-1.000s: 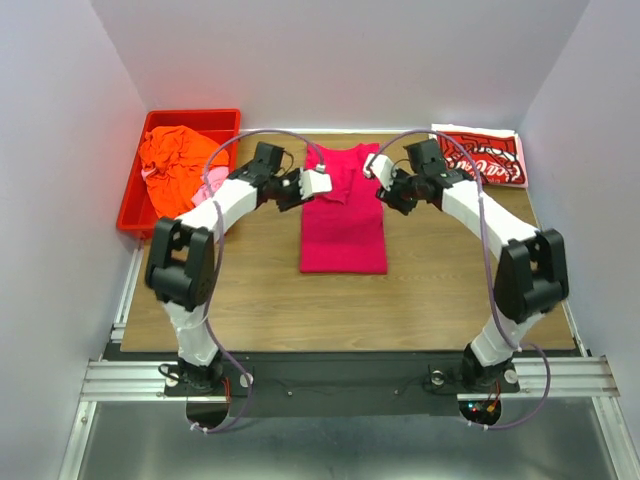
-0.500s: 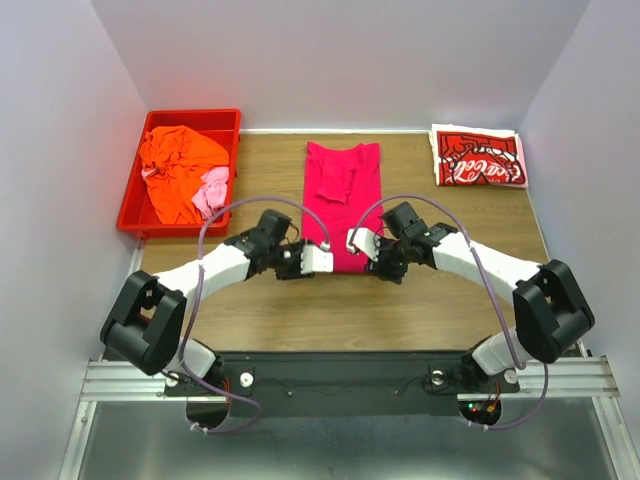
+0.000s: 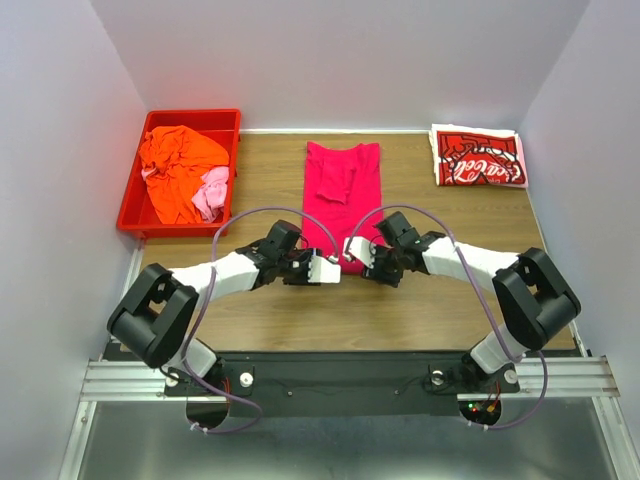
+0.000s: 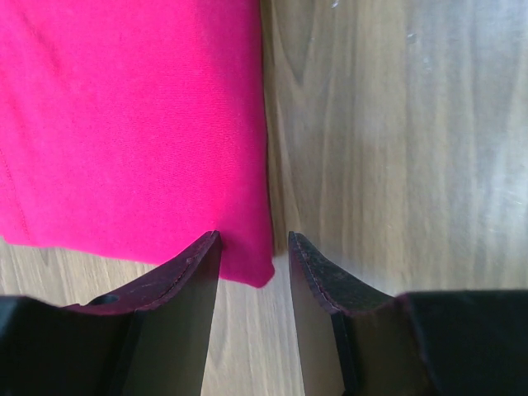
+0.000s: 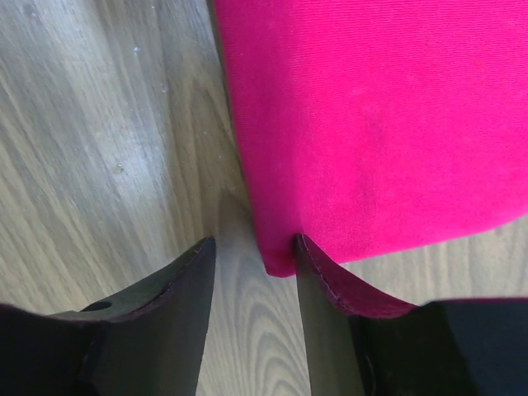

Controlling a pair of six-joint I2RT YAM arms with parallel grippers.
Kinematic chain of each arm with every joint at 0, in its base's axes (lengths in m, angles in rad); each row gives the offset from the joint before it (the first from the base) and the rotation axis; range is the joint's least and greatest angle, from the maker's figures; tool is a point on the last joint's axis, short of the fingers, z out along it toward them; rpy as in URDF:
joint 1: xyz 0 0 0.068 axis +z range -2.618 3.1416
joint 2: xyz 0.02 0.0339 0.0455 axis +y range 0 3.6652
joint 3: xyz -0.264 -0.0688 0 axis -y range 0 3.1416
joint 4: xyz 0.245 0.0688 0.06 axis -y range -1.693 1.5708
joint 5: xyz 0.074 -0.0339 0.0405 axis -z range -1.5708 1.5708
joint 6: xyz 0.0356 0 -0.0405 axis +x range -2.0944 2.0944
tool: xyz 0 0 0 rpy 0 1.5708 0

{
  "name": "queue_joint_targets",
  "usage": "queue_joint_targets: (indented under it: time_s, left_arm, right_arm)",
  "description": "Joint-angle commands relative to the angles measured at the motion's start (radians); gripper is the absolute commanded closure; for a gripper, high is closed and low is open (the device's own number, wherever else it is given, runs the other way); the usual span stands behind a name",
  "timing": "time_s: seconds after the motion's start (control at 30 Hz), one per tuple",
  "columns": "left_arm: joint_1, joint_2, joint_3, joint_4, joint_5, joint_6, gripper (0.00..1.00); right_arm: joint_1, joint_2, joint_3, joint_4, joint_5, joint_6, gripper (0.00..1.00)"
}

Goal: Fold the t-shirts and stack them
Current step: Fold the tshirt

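My left gripper lowers slightly next, before it closes on the magenta-pink t-shirt's near corner [image 4: 257, 266] between its fingers.
The magenta-pink t-shirt [image 3: 342, 195] lies folded into a long strip at the table's middle. My left gripper [image 3: 326, 268] and right gripper [image 3: 352, 252] are low at its near hem, close together. In the left wrist view the open gripper [image 4: 254, 241] straddles one near corner of the shirt [image 4: 132, 124]. In the right wrist view the open gripper [image 5: 256, 245] straddles the other near corner of the shirt [image 5: 371, 124]. The folded red-and-white Coca-Cola shirt [image 3: 478, 157] lies at the far right. The orange shirt [image 3: 178, 170] and the light pink shirt [image 3: 212, 190] are crumpled in the bin.
The red plastic bin [image 3: 130, 212] stands at the far left edge of the wooden table [image 3: 440, 300]. White walls close in the table on three sides.
Both arms have swung from the shirt's far collar end to its near hem and have drawn closer together at the near corners. The shirt has not moved.
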Motion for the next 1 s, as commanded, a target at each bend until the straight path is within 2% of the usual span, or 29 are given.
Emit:
queue_joint_targets:
  time_s: [0.0, 0.1, 0.17, 0.2, 0.27, 0.3, 0.4, 0.43, 0.6, 0.97]
  left_arm:
    - [-0.005, 0.027, 0.005, 0.068, -0.027, 0.009, 0.50]
    - [-0.007, 0.063, 0.015, 0.079, -0.042, 0.012, 0.54]
    - [-0.005, 0.087, 0.019, 0.080, -0.055, 0.009, 0.61]
    - [-0.007, 0.095, 0.021, 0.080, -0.059, 0.007, 0.71]
    - [-0.005, 0.095, 0.016, 0.080, -0.059, 0.010, 0.80]
    - [-0.007, 0.089, 0.013, 0.079, -0.052, 0.012, 0.88]
    - [-0.007, 0.063, 0.018, 0.064, -0.038, 0.010, 0.98]
    - [-0.007, 0.041, 0.022, 0.039, -0.030, 0.007, 1.00]
    - [-0.007, -0.028, 0.059, -0.054, -0.009, 0.006, 1.00]
    - [-0.020, -0.192, 0.177, -0.375, 0.083, -0.008, 1.00]
  right_arm:
    - [0.010, 0.009, -0.035, 0.103, 0.040, -0.015, 0.52]
    - [0.010, 0.020, -0.048, 0.143, 0.065, -0.012, 0.56]
    - [0.010, 0.029, -0.052, 0.157, 0.097, -0.007, 0.59]
    - [0.010, 0.035, -0.054, 0.174, 0.121, -0.002, 0.65]
    - [0.010, 0.040, -0.052, 0.180, 0.138, 0.002, 0.73]
    - [0.010, 0.040, -0.052, 0.183, 0.149, 0.010, 0.84]
    - [0.010, 0.021, -0.054, 0.180, 0.166, 0.021, 0.99]
    - [0.010, 0.012, -0.055, 0.177, 0.175, 0.025, 0.99]
    - [0.010, -0.098, -0.026, 0.108, 0.166, 0.047, 0.99]
    - [0.014, -0.264, 0.141, -0.330, 0.040, -0.002, 1.00]
